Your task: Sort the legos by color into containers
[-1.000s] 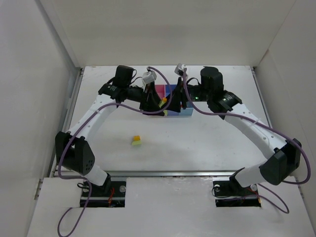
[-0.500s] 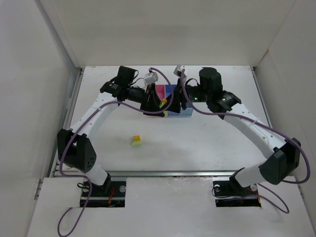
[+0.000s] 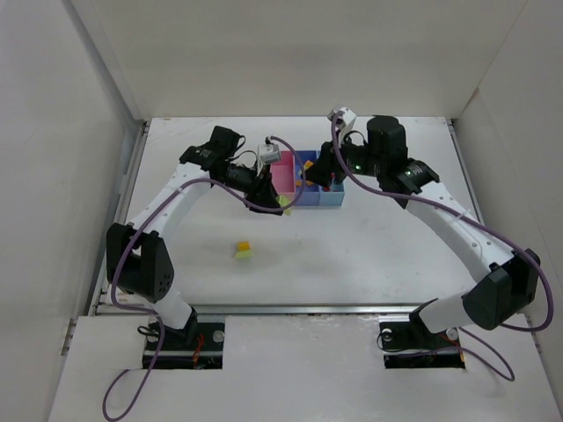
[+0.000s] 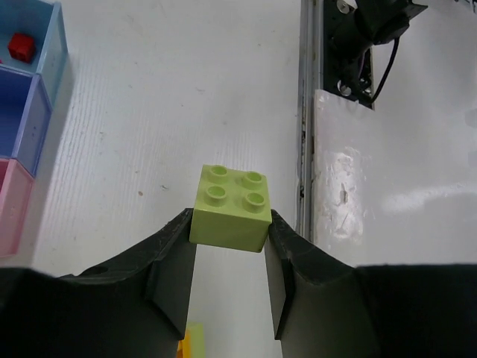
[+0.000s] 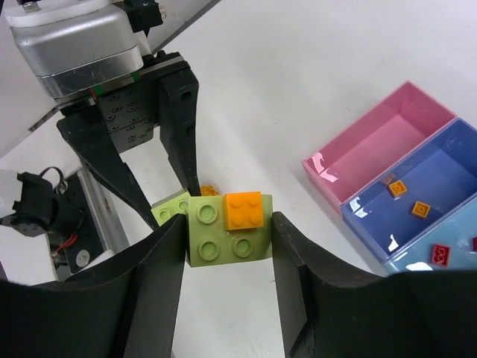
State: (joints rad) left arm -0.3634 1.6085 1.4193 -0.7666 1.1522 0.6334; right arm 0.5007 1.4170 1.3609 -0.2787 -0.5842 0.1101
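Observation:
My left gripper will next turn and go outward and down over the near end of the pink bin, which is empty while others hold orange and red.
My left gripper is shut on a lime green lego and holds it above the table, just in front of the pink bin. My right gripper is shut on a larger green lego with a small orange lego stuck on top. It is close to the left gripper. The purple-blue bin holds two orange legos. The light blue bin holds a red lego. A yellow-and-lime lego lies on the table.
The three bins stand in a row at the middle back of the table. White walls close in the left, right and back. The table's metal front rail and an arm base show in the left wrist view.
The two grippers were together over the bins; they have drawn apart. The right one went back and to the right, uncovering the bins. Each now holds its own piece.

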